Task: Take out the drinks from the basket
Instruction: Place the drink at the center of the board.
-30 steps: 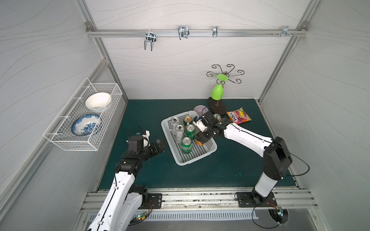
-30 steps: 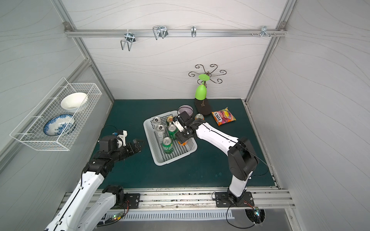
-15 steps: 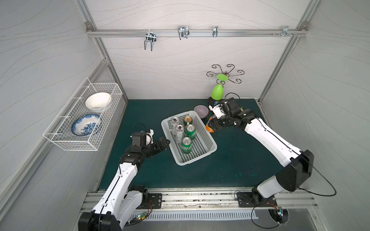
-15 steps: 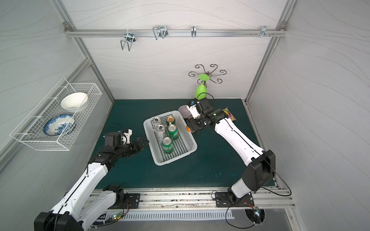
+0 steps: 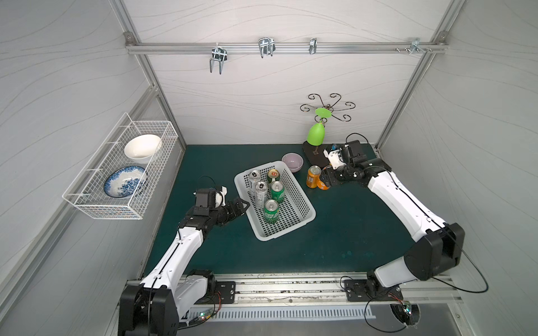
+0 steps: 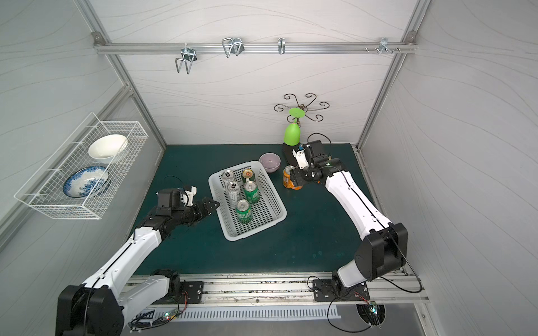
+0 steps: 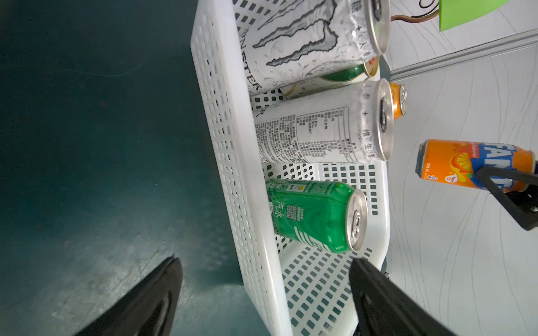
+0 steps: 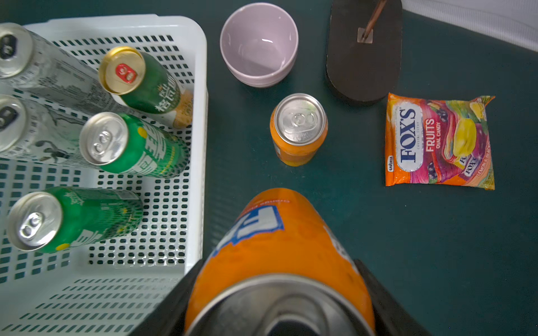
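Observation:
I will lower my right gripper to the mat on the near side of the first orange can [image 5: 317, 195] [image 8: 301, 180] and release the second can upright, because the mat is bare there.
The white perforated basket [image 5: 286, 230] holds two slim silver cans [image 5: 261, 190], a cream-and-green can [image 5: 273, 174] and two green cans [image 5: 271, 211], all upright. One orange can [image 5: 313, 176] stands on the mat to the basket's right. My right gripper [image 5: 325, 181] is shut on a second orange can [image 8: 276, 232] up in the air near the first. My left gripper [image 5: 244, 205] is open at the basket's left rim. In the left wrist view it [image 7: 264, 260] straddles the basket wall [image 7: 230, 145], with the nearest green can [image 7: 314, 218] just ahead.
A lilac bowl [image 5: 292, 161] and a dark stand base [image 5: 313, 151] with a green glass sit behind the orange cans. A candy bag [image 8: 439, 142] lies on the mat to their right. A wire rack [image 5: 122, 174] with bowls hangs on the left wall.
My right gripper carried the orange can out of the basket and held it up in the air near the standing orange can. My left gripper moved forward to the basket's left rim.

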